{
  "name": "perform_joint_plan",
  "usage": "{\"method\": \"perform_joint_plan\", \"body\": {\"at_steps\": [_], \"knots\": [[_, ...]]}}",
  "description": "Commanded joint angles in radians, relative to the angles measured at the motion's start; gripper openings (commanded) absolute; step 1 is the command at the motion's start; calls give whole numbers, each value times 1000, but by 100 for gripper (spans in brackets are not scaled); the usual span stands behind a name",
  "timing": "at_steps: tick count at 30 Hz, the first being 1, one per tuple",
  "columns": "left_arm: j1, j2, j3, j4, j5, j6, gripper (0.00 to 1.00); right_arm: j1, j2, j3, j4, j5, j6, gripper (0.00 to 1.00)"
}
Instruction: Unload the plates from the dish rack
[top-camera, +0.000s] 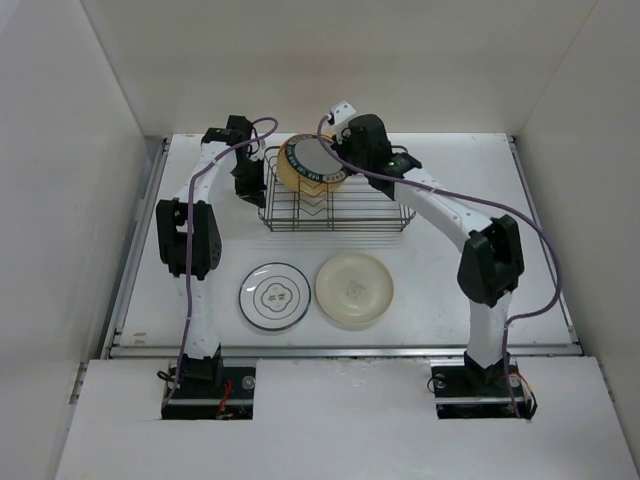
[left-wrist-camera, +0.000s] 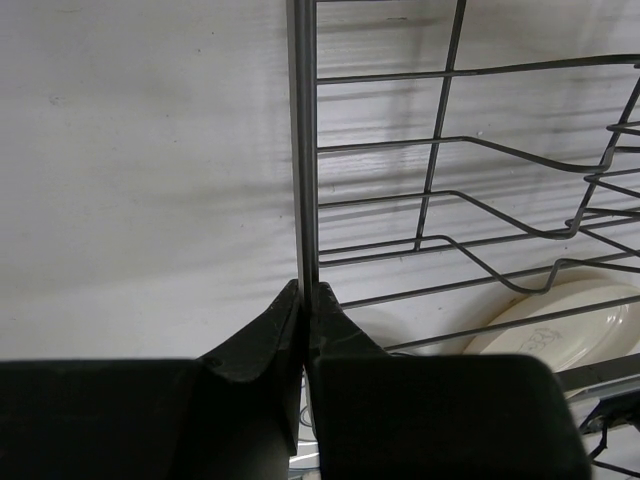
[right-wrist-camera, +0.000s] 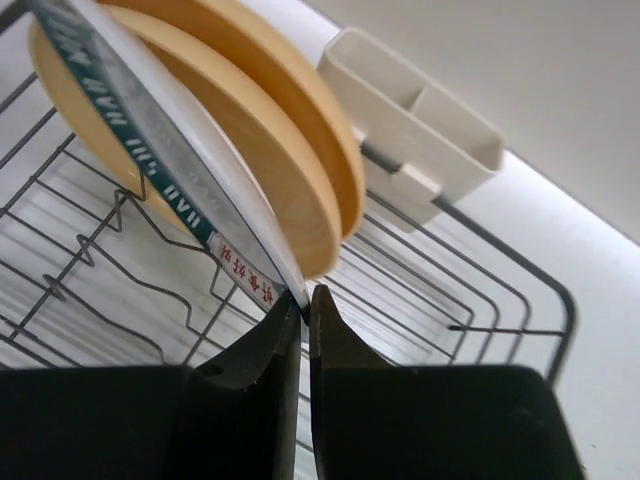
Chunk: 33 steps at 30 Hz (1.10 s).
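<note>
The white plate with a dark ring (top-camera: 275, 296) is uncovered. My right gripper will next lift the teal-rimmed plate up, then move it back and down onto that plate and let go.
The dark wire dish rack (top-camera: 335, 212) stands at the back of the table. In it the teal-rimmed white plate (top-camera: 318, 168) leans against the yellow-orange plate (top-camera: 288, 165). My right gripper (right-wrist-camera: 305, 297) is shut on the edge of the teal-rimmed plate (right-wrist-camera: 150, 150), in front of the yellow-orange plate (right-wrist-camera: 270, 130). My left gripper (left-wrist-camera: 303, 292) is shut on the rack's left end wire (left-wrist-camera: 302, 150). The white plate with a dark ring (top-camera: 275, 295) and the cream plate (top-camera: 354, 289) lie flat on the table in front of the rack.
A white plastic holder (right-wrist-camera: 410, 120) is clipped to the rack's far long side. White walls stand around the table (top-camera: 480, 170). The cream plate (left-wrist-camera: 560, 325) shows through the rack wires in the left wrist view.
</note>
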<state>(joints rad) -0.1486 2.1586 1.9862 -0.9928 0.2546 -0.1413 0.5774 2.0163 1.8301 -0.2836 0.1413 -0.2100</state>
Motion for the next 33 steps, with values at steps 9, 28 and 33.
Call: {"method": "perform_joint_plan", "body": {"at_steps": [9,28,33], "knots": [[12,26,26,-79,8,-9,0,47,-267,-72,16,-96,43,0],[21,35,54,-89,-38,-18,0,145,-1,-8,-368,-881,44,0],[21,35,54,-89,-38,-18,0,154,-65,-18,-255,-549,122,0]]}}
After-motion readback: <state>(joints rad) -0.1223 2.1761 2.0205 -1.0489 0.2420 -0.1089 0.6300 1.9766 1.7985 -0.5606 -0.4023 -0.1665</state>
